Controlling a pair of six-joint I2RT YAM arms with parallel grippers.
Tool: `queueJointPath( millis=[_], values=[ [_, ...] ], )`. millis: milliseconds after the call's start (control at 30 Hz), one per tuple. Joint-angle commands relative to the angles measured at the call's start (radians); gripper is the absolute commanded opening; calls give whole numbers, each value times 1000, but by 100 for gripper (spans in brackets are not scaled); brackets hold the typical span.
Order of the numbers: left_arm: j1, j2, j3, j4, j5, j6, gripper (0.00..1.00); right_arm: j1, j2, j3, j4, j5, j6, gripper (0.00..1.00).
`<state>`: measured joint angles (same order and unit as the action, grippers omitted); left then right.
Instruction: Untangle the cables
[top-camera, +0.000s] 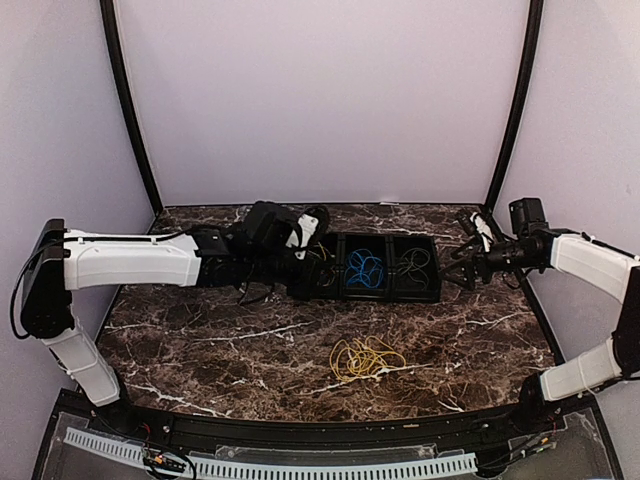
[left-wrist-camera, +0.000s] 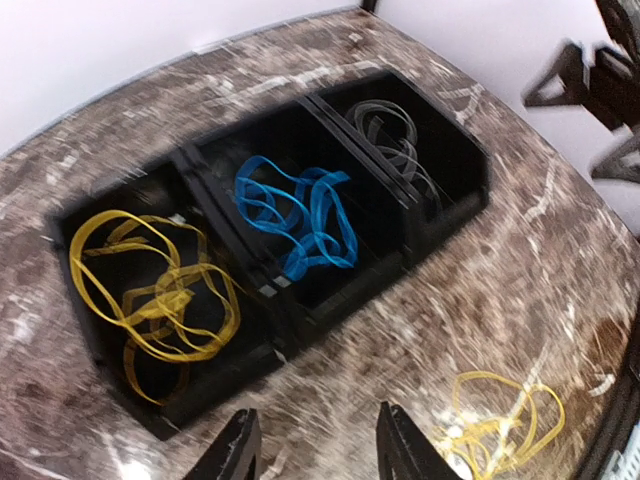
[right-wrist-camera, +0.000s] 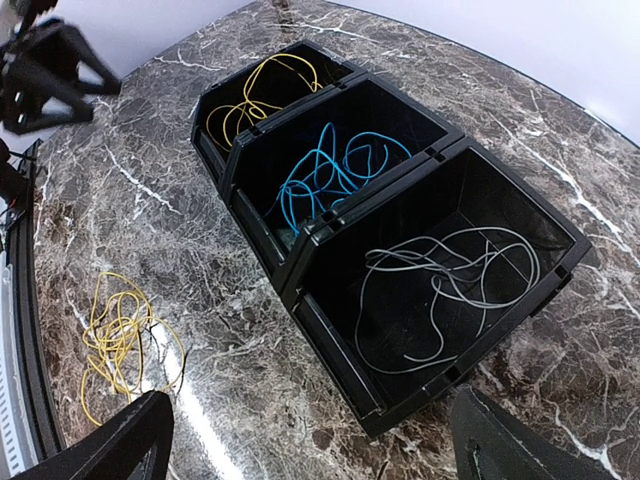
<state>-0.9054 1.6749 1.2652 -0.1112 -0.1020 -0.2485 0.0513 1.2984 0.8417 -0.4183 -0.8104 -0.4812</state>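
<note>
My left gripper lowers back toward the cable bar next onto the loose yellow cable's side loops, since they lie below it and nearer that bar.
Three black bins (top-camera: 390, 297) stand in a row at the back of the marble table. The left bin holds a yellow cable (left-wrist-camera: 150, 290), the middle one a blue cable (left-wrist-camera: 300, 215) and the right one a grey-black cable (right-wrist-camera: 450, 270). A second yellow cable (top-camera: 365, 358) lies loose on the table in front of the bins. My left gripper (left-wrist-camera: 318, 450) hovers open just before the left bin, with nothing between its fingers. Beside the right end of the row, my right gripper (right-wrist-camera: 310, 450) is wide open and empty.
The left arm (top-camera: 130, 258) reaches across the back left of the table and covers part of the left bin in the top view. Black curved frame posts (top-camera: 130, 110) rise at both back corners. A cable rail (top-camera: 300, 465) runs along the near edge.
</note>
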Motion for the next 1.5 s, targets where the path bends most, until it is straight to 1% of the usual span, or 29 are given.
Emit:
queueJointPath(
  millis=[0,33,133,300,467,600,667,700,733,767,800,933,1000,1067,1167,1200,1267,1333,1367,1467],
  values=[
    [-85,-69,-137,73,133,-120,42,-4,-44,23,36,13,1,99],
    [-94,-75,-167,91,151,-164,42,-5,-48,22,38,17,4,99],
    [-133,-70,-212,104,208,-232,43,-5,-61,17,49,24,11,99],
    [-181,3,-244,88,233,-326,43,-5,-64,14,50,12,16,99],
    [-189,71,-236,108,244,-363,44,-4,-58,15,46,4,14,99],
    [-188,119,-212,137,250,-359,40,-4,-66,12,47,2,12,99],
    [-187,144,-198,138,263,-357,37,-5,-70,8,52,4,14,99],
    [-188,151,-193,136,268,-356,32,-5,-71,7,55,6,16,99],
    [-189,163,-185,133,271,-357,24,-5,-74,7,55,8,17,99],
    [-188,166,-182,132,270,-357,20,-4,-75,7,56,8,18,99],
    [-187,167,-178,131,266,-360,15,-4,-78,7,59,8,19,99],
    [-188,150,-187,135,246,-361,3,-4,-94,5,61,6,14,99],
    [-187,137,-196,141,230,-357,0,-3,-100,18,28,-18,-31,99],
    [-188,116,-204,149,227,-345,0,-2,-122,36,19,-32,-30,99],
    [-188,44,-221,180,220,-323,0,7,-182,42,46,-112,1,99],
    [-188,26,-231,188,211,-307,0,23,-200,43,54,-137,4,99],
    [-188,-33,-245,214,201,-276,0,98,-209,67,14,-144,-34,99],
    [-188,-83,-251,234,205,-240,0,190,-177,101,-49,-129,-71,92],
    [-188,-112,-251,245,208,-218,0,231,-157,110,-54,-111,-57,89],
    [-190,-160,-250,277,235,-181,0,332,-88,118,1,-59,8,81]
  ],
)
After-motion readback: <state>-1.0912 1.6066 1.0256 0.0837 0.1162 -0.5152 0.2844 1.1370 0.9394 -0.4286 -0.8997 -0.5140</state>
